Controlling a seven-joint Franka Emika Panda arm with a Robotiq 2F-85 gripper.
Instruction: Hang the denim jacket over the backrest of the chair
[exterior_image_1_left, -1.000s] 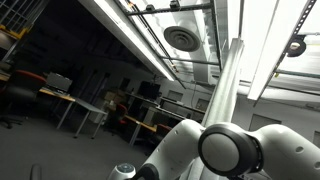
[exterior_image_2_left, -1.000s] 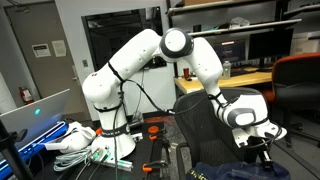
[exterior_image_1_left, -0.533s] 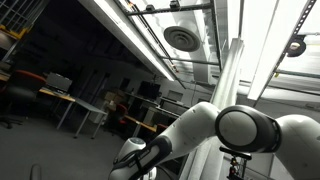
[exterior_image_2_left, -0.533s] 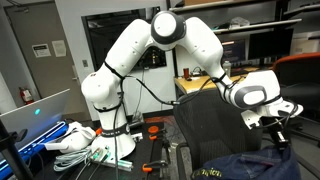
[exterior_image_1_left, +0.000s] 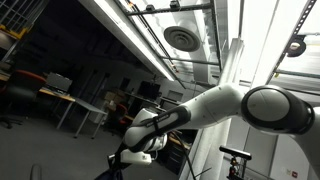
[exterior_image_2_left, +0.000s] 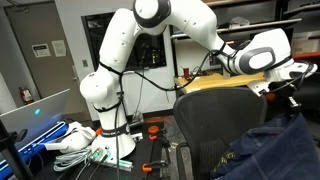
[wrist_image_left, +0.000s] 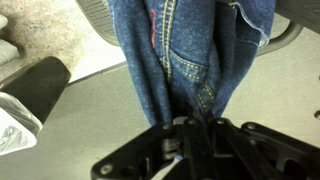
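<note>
My gripper next goes up and to my left, over the chair backrest's top edge to release the jacket's fold, since the jacket (exterior_image_2_left: 272, 148) hangs low beside it.
The denim jacket (exterior_image_2_left: 272, 148) is dark blue and limp. It hangs from my gripper (exterior_image_2_left: 297, 103) at the right edge of an exterior view, draping down beside and in front of the black chair backrest (exterior_image_2_left: 210, 120). In the wrist view the jacket (wrist_image_left: 180, 55) fills the upper middle, its stitched seams running into my gripper (wrist_image_left: 190, 128), which is shut on the cloth. In an exterior view that looks up at the ceiling, my white arm (exterior_image_1_left: 215, 105) shows, with the jacket at the bottom edge.
A wooden desk (exterior_image_2_left: 215, 80) stands behind the chair. Cables (exterior_image_2_left: 80, 145) lie near my base. A black waste bin is at the left in the wrist view. Ceiling lights and a vent (exterior_image_1_left: 182, 38) are overhead.
My arm has swung up and to the right, lifting the jacket from low in front of the chair to about the height of the backrest's top.
</note>
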